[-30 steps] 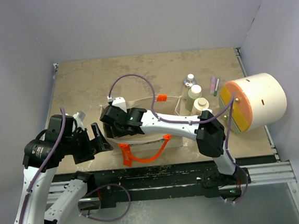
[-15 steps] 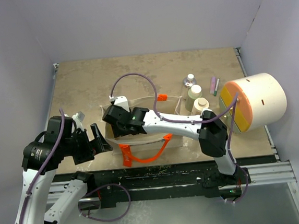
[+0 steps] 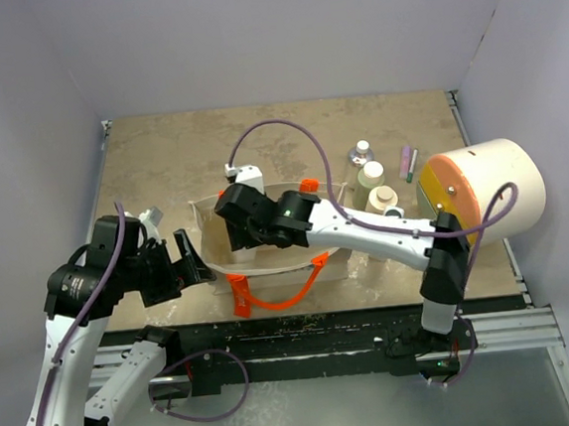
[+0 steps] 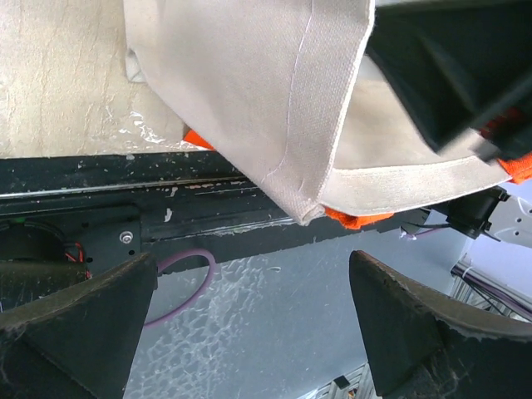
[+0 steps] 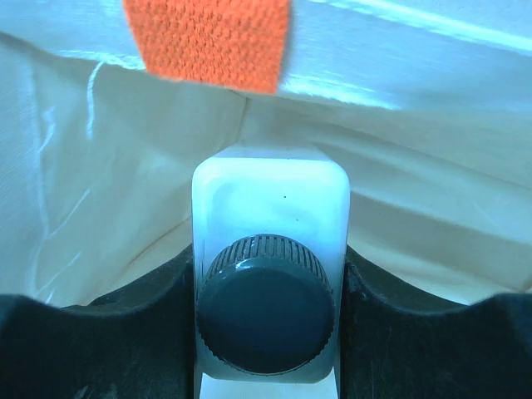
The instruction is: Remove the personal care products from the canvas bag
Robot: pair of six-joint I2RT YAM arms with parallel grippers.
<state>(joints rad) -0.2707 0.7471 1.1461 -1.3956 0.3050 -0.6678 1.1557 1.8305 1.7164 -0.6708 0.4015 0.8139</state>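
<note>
The tabletop beside the bottles is free, to the right of my right gripper in the top view. My right gripper will rise from the bag [image 3: 215, 247], cross to that spot, lower and release.
The canvas bag [image 3: 215, 247] sits in the middle of the table, its orange handles [image 3: 277, 295] hanging towards the near edge. My right gripper [image 3: 242, 239] reaches down into it. In the right wrist view that gripper [image 5: 268, 332] is shut on a white bottle [image 5: 270, 204] with a dark grey cap [image 5: 266, 303], with beige cloth all around. Four personal care products stand right of the bag: a clear bottle [image 3: 361, 153], two pale beige ones [image 3: 371, 175] [image 3: 381, 202] and a white one with a dark cap. My left gripper [image 3: 197, 263] is open at the bag's left end; the bag's corner [image 4: 316, 125] hangs just beyond its fingers [image 4: 75, 324].
A big cream cylinder with an orange-yellow face [image 3: 482, 194] lies at the right edge. Two small thin items, one pink and one green, lie beside the bottles. Below the table's near edge runs the black rail [image 3: 306, 343] that carries the arm bases.
My right gripper has closed on the white bottle inside the bag, and the right arm has swung its elbow to the right, shifting the wrist back and right. The left arm has stayed put.
</note>
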